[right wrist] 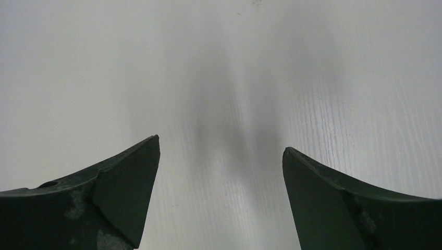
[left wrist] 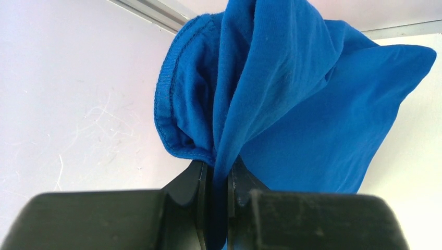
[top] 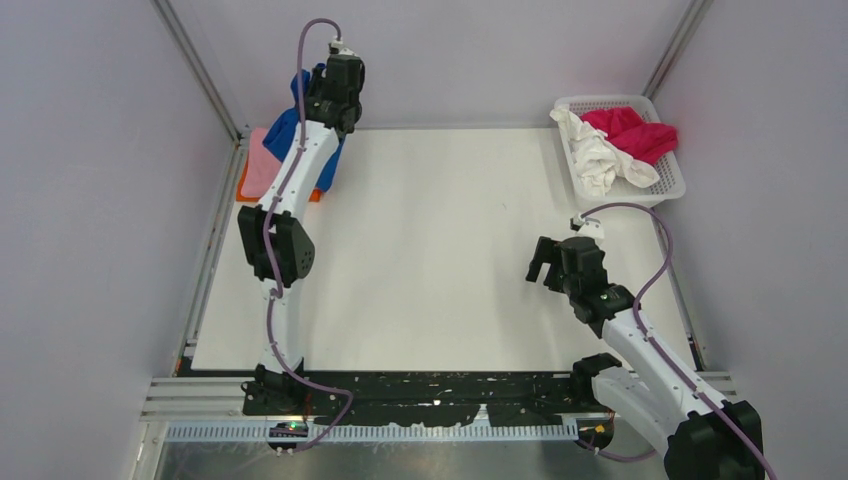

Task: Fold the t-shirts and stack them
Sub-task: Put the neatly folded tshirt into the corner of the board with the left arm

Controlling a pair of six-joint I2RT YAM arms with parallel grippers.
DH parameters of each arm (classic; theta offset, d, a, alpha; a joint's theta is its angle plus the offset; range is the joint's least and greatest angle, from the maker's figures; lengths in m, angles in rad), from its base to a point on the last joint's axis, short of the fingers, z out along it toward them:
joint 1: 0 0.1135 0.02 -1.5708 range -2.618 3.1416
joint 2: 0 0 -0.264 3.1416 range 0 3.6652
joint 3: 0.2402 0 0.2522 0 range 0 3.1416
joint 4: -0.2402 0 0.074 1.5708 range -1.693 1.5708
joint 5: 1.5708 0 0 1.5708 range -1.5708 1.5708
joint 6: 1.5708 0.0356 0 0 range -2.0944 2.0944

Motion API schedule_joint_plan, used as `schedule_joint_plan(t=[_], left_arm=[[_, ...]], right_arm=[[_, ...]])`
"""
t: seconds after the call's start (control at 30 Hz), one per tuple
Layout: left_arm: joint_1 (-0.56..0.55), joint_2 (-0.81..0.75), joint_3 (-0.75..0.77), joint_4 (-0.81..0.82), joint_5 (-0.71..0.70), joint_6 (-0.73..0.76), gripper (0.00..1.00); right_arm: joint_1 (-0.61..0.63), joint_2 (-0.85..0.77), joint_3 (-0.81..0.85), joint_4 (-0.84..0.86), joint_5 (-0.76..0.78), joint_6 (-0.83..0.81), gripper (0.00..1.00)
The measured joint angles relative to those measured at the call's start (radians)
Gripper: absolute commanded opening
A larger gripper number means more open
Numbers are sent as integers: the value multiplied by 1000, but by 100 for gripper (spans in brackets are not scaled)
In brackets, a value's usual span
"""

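Note:
My left gripper moves to the left in the top view and down over the stack (top: 272, 172) next, since the pink t-shirt's side by the wall (top: 260, 165) lies uncovered.
My left gripper (top: 335, 88) reaches to the far left corner and is shut on a bunched fold of the royal-blue t-shirt (top: 284, 130). In the left wrist view the blue t-shirt (left wrist: 292, 104) hangs draped from the closed left gripper (left wrist: 219, 169); its graphic is hidden. A pink t-shirt (top: 262, 160) lies folded under the blue one, with an orange one (top: 243, 186) showing at the stack's edge. My right gripper (top: 545, 262) is open and empty over bare table, as the right wrist view (right wrist: 221, 148) shows. A white t-shirt (top: 597, 160) and a crimson t-shirt (top: 636, 135) lie crumpled in the basket.
The white plastic mesh basket (top: 672, 185) stands at the far right of the white table (top: 440, 250). Grey walls and metal frame posts close in the left, back and right sides. The left arm's links stretch along the table's left edge.

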Motion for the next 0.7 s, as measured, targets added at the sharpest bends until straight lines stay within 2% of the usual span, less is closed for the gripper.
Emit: schedule_joint_plan(t=[0.43,0.7], left_arm=[[5,-2,5,8,0,19,0],[64,12,21,32,40,18,0]], right_arm=[[0,49,4,5,-11,0,95],[0,47,14,-2,6,-2,95]])
